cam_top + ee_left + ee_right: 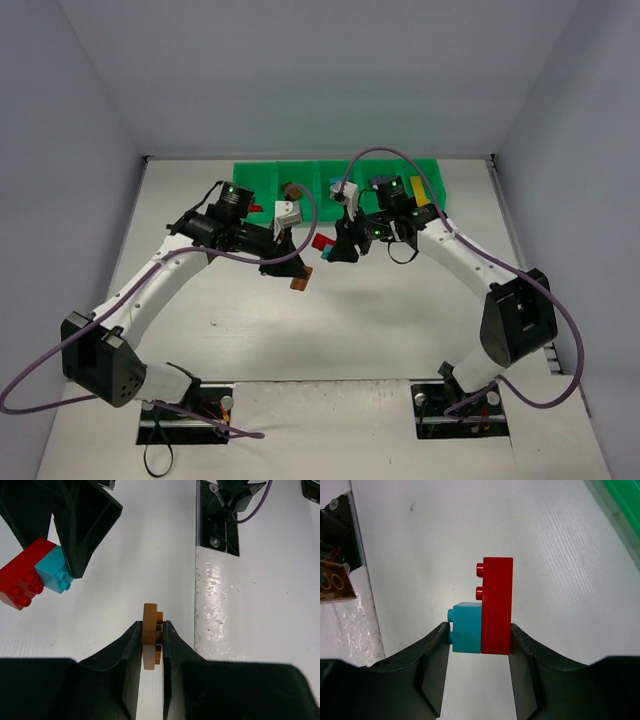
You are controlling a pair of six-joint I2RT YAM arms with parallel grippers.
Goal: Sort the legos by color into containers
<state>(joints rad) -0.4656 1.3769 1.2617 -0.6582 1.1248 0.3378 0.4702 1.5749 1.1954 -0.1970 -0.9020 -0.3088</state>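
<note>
The brown lego goes outward with my left gripper over the tray section holding a brown brick (299, 197) next and is released there, since that matching brick lies outward of my gripper.
My left gripper (151, 628) is shut on a thin brown lego (149, 622) held on edge well above the white table; from above it shows at the arm's tip (301, 283). My right gripper (479, 630) is shut on a red lego (496, 605) with a cyan lego (466, 627) stuck to its side. That pair also appears in the left wrist view, red (21, 579) and cyan (54, 570). The green container tray (262, 178) lies along the back, with a red brick (256, 208) and a yellow brick (422, 192) in it.
Both arms meet in mid-table in front of the tray, their fingers a short way apart. The arm bases (460, 405) stand at the near edge. Grey walls close in the table on three sides. The tray's corner (620, 500) shows at the right wrist view's top right.
</note>
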